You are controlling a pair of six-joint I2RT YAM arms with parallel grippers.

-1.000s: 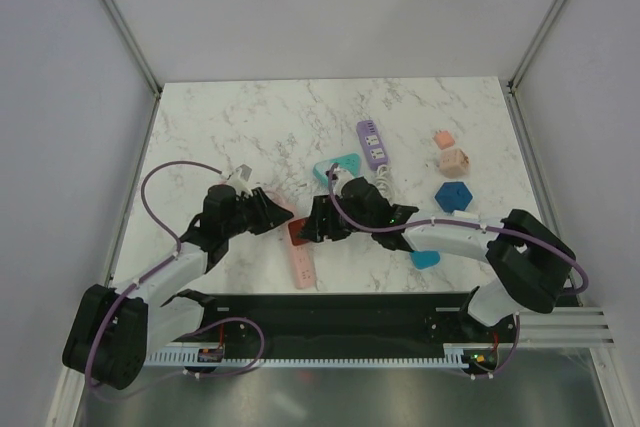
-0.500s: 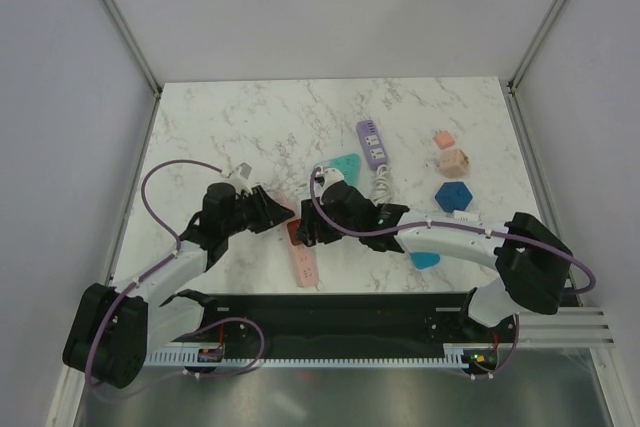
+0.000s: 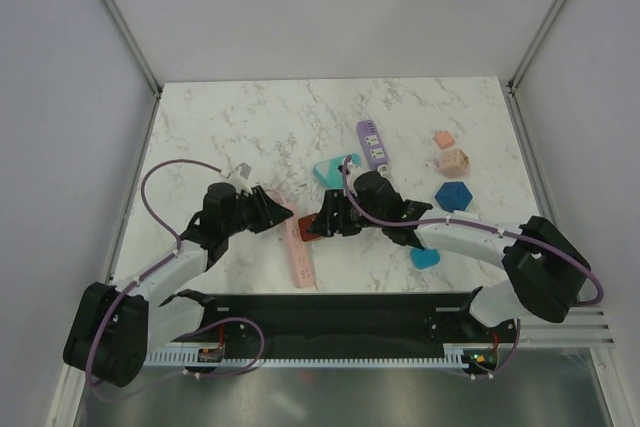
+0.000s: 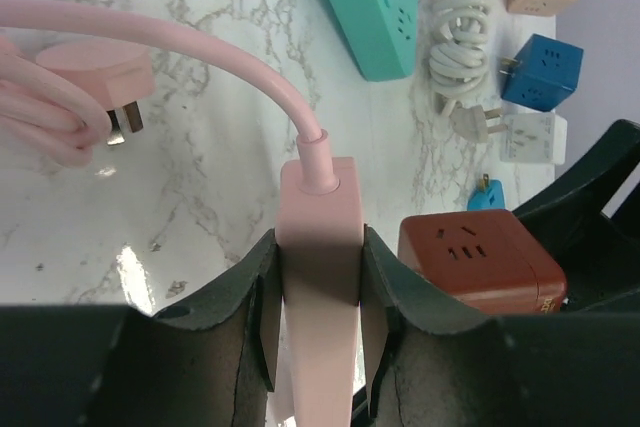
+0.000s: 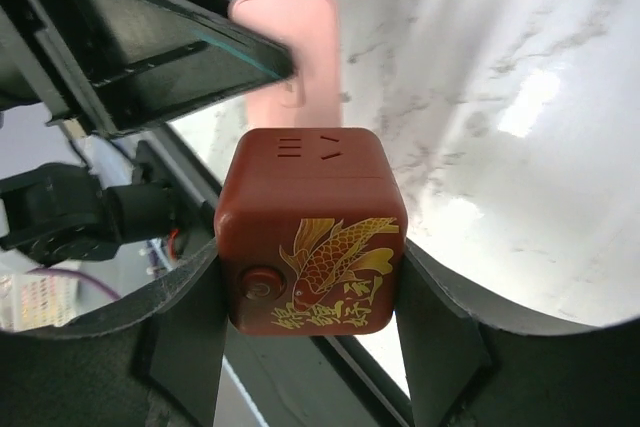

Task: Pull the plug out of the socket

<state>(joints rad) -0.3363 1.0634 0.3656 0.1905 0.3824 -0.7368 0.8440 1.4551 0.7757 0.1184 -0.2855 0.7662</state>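
My right gripper shifts to the right in the top view next and lowers to bare marble (image 3: 385,250) beside the cyan plug. It releases the red cube plug there, since it's off the power strip.
A pink power strip (image 3: 299,259) is held up above the marble table. My left gripper (image 3: 275,215) is shut on its cord end, and the left wrist view shows the strip (image 4: 318,197) pinched between both fingers. A red cube plug (image 3: 305,230) with a gold fish print (image 5: 312,227) is clamped in my right gripper (image 3: 312,228), which is shut on its sides (image 5: 310,277). In the left wrist view the cube (image 4: 480,262) sits just right of the strip with a small gap. The strip (image 5: 290,37) lies just beyond the cube.
A teal strip (image 3: 335,167), a purple strip (image 3: 371,142) and a coiled white cord (image 3: 385,182) lie behind. Two peach cubes (image 3: 452,160), a blue one (image 3: 453,196) and a cyan plug (image 3: 425,258) lie at the right. The pink cord's plug (image 4: 100,72) lies at the left.
My right wrist has swung to the right and the red cube has shifted slightly right with it. The left arm and the pink strip have stayed put.
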